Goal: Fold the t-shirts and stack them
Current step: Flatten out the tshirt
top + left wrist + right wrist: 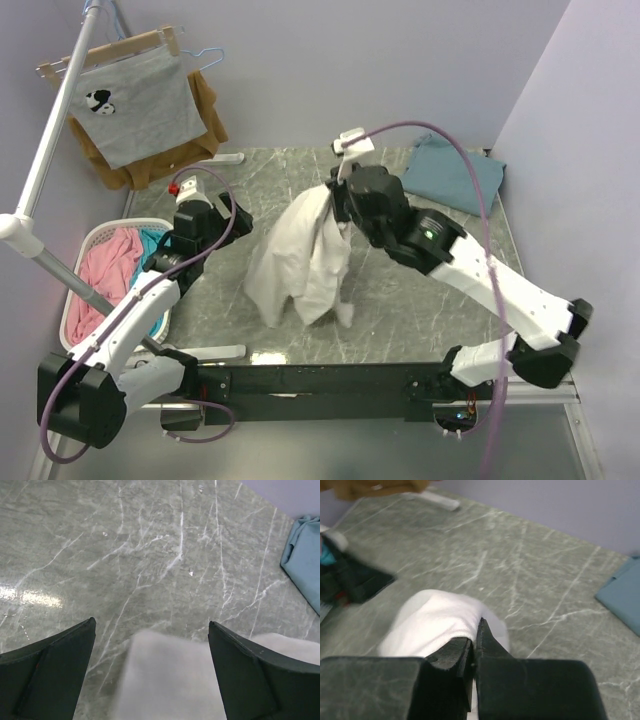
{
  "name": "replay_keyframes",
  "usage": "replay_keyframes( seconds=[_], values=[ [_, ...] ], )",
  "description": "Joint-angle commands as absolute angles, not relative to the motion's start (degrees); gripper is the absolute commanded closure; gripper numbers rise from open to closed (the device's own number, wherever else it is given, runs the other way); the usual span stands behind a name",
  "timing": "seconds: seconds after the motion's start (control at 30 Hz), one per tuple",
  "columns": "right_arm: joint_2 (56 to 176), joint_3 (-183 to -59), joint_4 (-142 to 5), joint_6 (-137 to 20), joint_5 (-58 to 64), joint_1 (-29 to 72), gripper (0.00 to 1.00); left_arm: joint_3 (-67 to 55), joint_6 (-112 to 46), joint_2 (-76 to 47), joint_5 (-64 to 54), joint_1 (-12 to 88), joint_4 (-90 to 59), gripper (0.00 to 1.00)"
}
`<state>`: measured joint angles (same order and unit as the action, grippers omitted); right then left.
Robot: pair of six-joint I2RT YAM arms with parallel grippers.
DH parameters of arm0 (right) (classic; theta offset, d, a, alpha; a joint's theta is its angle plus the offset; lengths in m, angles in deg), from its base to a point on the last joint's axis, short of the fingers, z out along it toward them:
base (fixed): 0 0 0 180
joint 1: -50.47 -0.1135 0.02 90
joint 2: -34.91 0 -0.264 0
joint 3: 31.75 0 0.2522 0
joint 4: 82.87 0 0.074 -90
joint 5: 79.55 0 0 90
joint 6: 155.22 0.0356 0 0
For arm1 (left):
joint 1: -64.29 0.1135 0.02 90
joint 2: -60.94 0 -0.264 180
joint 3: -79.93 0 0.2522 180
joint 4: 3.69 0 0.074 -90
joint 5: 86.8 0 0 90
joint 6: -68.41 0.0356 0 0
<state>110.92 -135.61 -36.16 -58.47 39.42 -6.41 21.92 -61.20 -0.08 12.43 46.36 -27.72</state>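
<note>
Only the robot's right gripper holds the bunched white t-shirt, so the left gripper needs to move down toward the t-shirt next and close on the t-shirt's loose edge that faces the left gripper.
The white t-shirt (300, 262) hangs bunched from my right gripper (337, 196) above the middle of the table, its lower part clear of the marble; its logo is hidden. In the right wrist view my gripper (479, 625) is shut on a fold of the white cloth (432, 622). My left gripper (222, 222) is open and empty to the left of the shirt; in the left wrist view (151, 625) white cloth (170, 680) shows blurred between its fingers, apart from them. The teal-blue t-shirt (455, 170) lies folded at the back right, also in the left wrist view (306, 560).
A white basket (85, 250) with pink and teal clothes stands at the left edge. A grey shirt with an animal mark (135, 105) and a brown garment (205, 125) hang on a rack at the back left. A slanted white pole (50, 150) crosses the left side.
</note>
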Motion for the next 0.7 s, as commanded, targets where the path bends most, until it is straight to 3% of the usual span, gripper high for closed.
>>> replay_keyframes(
  seconds=[0.0, 0.23, 0.47, 0.67],
  values=[
    [118.4, -132.6, -47.5, -58.6, 39.1, 2.7, 1.0, 22.8, -60.2, 2.2, 9.9, 46.5, -26.4, 0.01],
    [137.1, -144.1, -51.0, -58.7, 39.1, 11.7, 1.0, 27.8, -59.0, 2.6, 1.5, 44.3, -18.9, 0.01],
    [142.3, -149.2, -51.0, -59.1, 35.5, 16.1, 1.0, 27.6, -57.4, -5.3, 12.5, 31.5, -16.2, 0.01],
    [142.7, -147.3, -50.6, -58.5, 34.3, 20.1, 1.0, 27.0, -61.0, -12.4, 23.6, 31.1, -16.7, 0.01]
  ],
)
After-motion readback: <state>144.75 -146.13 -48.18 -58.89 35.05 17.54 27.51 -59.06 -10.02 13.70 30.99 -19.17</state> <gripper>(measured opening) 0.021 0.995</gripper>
